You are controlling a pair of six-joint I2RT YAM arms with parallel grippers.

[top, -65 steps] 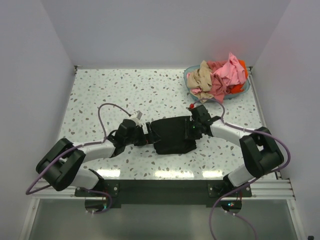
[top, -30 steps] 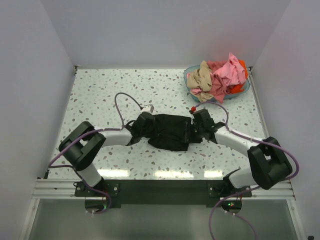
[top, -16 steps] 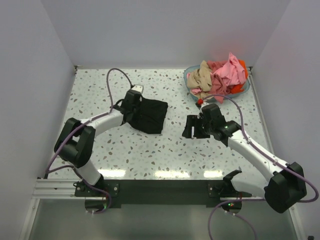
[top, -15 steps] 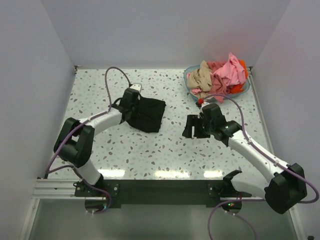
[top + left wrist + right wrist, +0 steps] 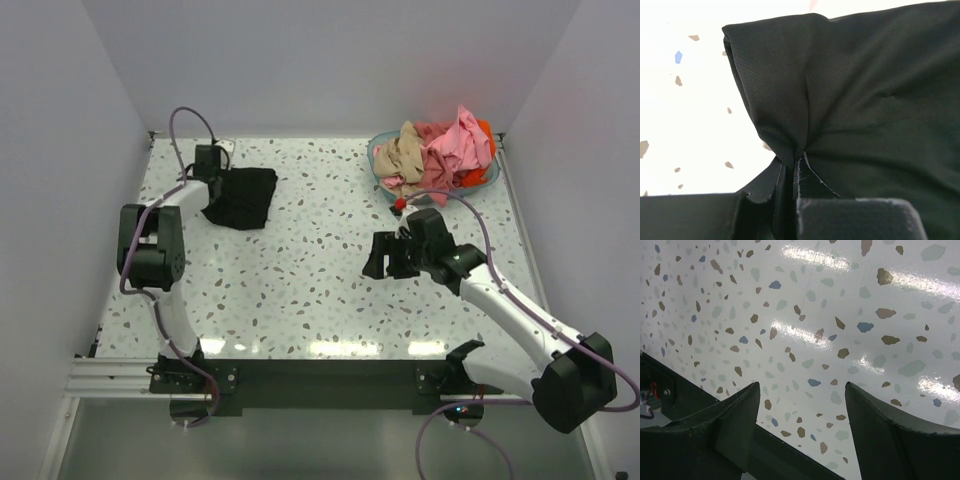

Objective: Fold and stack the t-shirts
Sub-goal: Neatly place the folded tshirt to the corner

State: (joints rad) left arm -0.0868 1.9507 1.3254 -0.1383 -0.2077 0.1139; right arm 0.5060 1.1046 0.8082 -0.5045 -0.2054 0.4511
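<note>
My left gripper should next move outward and toward the wall to release the black t-shirt, because the table's bare far corner is to its left in the top view.
The folded black t-shirt lies at the table's far left, and it fills the left wrist view as bunched black cloth. My left gripper is shut on its left edge, the cloth pinched between the jaws. A heap of pink, tan-beige and orange-red t-shirts fills the teal basket at the far right corner. My right gripper hovers open over bare table right of centre, nothing between its fingers.
The speckled terrazzo table has a metal rail along its near edge. White walls close in the left, back and right sides. A cable loops above the left arm.
My left gripper has dragged the black t-shirt from the table's centre to the far left. The right gripper let go of it, opened, and stayed right of centre.
</note>
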